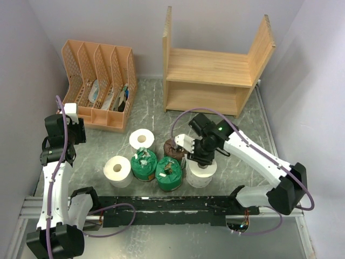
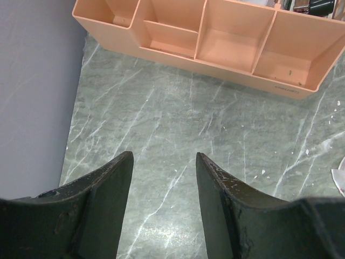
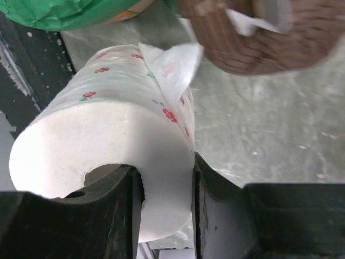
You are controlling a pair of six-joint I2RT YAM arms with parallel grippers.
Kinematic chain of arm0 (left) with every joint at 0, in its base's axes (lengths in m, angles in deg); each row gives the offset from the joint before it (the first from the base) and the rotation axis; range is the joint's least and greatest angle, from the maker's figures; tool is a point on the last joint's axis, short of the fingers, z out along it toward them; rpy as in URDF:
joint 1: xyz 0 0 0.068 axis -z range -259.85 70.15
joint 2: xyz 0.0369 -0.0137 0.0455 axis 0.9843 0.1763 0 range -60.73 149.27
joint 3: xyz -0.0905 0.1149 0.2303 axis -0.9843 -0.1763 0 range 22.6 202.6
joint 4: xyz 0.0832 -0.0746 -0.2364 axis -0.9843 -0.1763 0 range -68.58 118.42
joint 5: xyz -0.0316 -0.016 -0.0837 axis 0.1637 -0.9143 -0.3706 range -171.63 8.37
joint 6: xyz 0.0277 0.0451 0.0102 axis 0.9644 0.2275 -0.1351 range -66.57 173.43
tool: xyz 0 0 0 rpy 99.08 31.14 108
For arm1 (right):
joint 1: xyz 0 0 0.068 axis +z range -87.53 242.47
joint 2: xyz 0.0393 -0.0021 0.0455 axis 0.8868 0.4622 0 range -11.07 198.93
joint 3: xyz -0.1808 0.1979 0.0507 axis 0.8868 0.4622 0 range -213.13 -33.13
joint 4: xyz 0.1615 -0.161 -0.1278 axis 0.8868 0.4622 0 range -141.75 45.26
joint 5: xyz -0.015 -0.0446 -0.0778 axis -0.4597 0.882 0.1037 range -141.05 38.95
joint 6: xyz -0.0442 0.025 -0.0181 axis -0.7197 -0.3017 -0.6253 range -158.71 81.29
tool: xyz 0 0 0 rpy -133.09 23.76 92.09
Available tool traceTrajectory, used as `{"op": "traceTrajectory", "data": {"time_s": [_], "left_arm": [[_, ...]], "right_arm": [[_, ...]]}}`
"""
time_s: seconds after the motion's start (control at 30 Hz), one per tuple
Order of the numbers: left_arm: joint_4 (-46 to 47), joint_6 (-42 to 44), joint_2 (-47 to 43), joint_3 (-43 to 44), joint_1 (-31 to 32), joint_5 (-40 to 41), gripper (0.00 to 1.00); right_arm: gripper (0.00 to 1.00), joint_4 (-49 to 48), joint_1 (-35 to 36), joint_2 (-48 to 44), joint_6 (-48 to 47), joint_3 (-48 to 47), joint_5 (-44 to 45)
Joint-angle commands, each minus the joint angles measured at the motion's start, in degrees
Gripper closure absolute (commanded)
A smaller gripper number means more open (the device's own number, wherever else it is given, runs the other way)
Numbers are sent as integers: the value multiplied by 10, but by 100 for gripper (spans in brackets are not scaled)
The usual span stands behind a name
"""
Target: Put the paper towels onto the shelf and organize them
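The right gripper rises outward next and releases the white roll on the upper board's bare end, which lies outward and to its right in the top view.
Six paper towels stand grouped on the marble table. My right gripper reaches down onto a white roll printed with small red flowers. It is shut on the roll's wall, one finger inside the hollow core and one outside. A brown-ended roll lies just beyond it. Two green-wrapped rolls and two more white rolls sit to the left. The wooden shelf stands at the back with bare boards. My left gripper hovers open over bare table at far left.
An orange slotted file organizer holding some items stands at the back left, just ahead of my left gripper. Grey walls close in the table on the left, the back and the right. A black rail runs along the near edge.
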Motion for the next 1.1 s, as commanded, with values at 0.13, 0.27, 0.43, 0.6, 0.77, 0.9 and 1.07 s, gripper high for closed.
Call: {"op": "traceTrajectory", "data": {"time_s": [0.13, 0.27, 0.43, 0.6, 0.77, 0.9, 1.07], "left_arm": [[5, -2, -2, -2, -7, -3, 38], [5, -3, -1, -2, -7, -2, 38], [5, -2, 4, -1, -7, -3, 38], [4, -3, 6, 0, -8, -3, 39], [5, -3, 4, -1, -9, -3, 39], [5, -3, 7, -1, -9, -3, 39], [4, -3, 9, 0, -9, -2, 39]], "right_arm": [[100, 62, -73, -38, -57, -105, 50], [100, 123, -154, 0, -104, -239, 21], [100, 125, -215, 83, -126, -424, 49], [100, 125, -251, 212, -65, -613, 67], [100, 125, -251, 264, -20, -764, 115], [100, 121, -253, 289, -44, -852, 177], [100, 92, -252, 243, -51, -855, 185]]}}
